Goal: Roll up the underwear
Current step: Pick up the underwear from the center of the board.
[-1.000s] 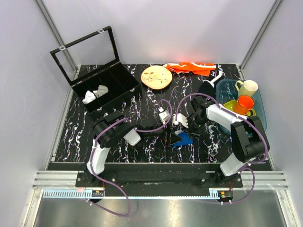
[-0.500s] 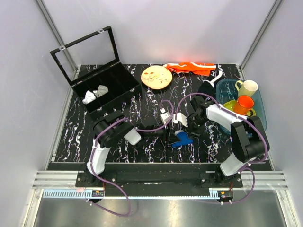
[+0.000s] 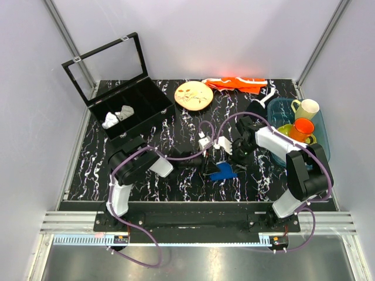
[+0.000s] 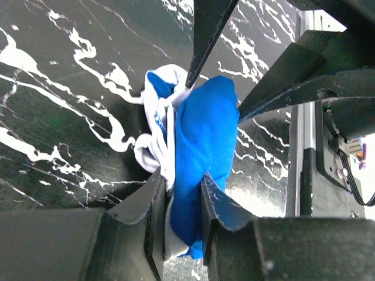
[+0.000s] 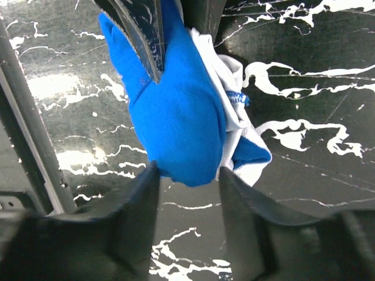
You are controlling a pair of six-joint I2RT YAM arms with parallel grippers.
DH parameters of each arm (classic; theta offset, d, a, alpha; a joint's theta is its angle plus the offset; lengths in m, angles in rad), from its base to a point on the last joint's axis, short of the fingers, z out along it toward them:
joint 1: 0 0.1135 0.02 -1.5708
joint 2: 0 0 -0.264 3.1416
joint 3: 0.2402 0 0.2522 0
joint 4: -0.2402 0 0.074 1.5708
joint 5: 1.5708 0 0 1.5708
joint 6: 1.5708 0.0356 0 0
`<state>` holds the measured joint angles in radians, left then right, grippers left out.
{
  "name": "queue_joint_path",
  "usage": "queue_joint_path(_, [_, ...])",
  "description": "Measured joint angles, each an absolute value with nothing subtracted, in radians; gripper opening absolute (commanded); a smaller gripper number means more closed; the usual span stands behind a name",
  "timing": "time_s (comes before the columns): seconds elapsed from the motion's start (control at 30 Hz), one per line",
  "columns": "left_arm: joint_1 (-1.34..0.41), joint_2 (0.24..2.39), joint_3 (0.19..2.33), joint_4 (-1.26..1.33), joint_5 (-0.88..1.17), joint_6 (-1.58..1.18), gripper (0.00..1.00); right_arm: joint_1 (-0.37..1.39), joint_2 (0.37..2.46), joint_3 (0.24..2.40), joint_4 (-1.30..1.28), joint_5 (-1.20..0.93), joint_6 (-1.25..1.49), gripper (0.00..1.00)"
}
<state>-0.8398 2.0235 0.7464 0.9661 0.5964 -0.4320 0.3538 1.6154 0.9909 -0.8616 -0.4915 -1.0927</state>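
The roll rises in my left gripper next, moves outward and down into the compartment beside the white cloth pieces for release, since that stands empty.
The underwear (image 3: 223,172) is a bunched royal-blue roll with white trim, lying on the black marbled table between the two arms. In the left wrist view my left gripper (image 4: 181,190) is shut on the near end of the underwear (image 4: 205,134), with blue and white fabric pinched between its fingers. From the opposite side, my right gripper (image 5: 186,175) stands open. Its fingertips flank the far end of the underwear (image 5: 176,117) and just brush it. In the top view the left gripper (image 3: 207,168) and right gripper (image 3: 235,162) sit close on either side of the roll.
A black compartment box (image 3: 126,111) with its lid up holds small white cloth pieces (image 3: 117,116) at the back left. A round plate (image 3: 194,95) and an orange cloth (image 3: 237,84) lie at the back. A blue tub (image 3: 321,146) with cups (image 3: 303,127) stands at the right.
My left gripper has gone from wide open to shut on the underwear. The right gripper's jaws have widened. The roll has shifted slightly toward the left gripper.
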Motion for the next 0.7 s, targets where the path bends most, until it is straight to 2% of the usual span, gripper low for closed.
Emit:
queue_joint_path(0.1, [-0.832, 1.979, 0.746, 0.915, 0.588, -0.414, 0.03, 0.354, 1.615, 1.037, -0.911, -0.493, -1.064, 0.63])
queue_joint_path(0.33, [-0.802, 1.887, 0.719, 0.793, 0.589, -0.358, 0.03, 0.356, 1.564, 1.18, -0.962, -0.546, -0.997, 0.72])
queue_joint_path(0.53, [-0.755, 1.813, 0.71, 0.655, 0.591, -0.303, 0.03, 0.345, 1.485, 1.193, -0.971, -0.589, -0.962, 0.71])
queue_joint_path(0.7, [-0.696, 1.706, 0.71, 0.535, 0.59, -0.259, 0.03, 0.265, 1.477, 1.193, -0.961, -0.632, -0.907, 0.71])
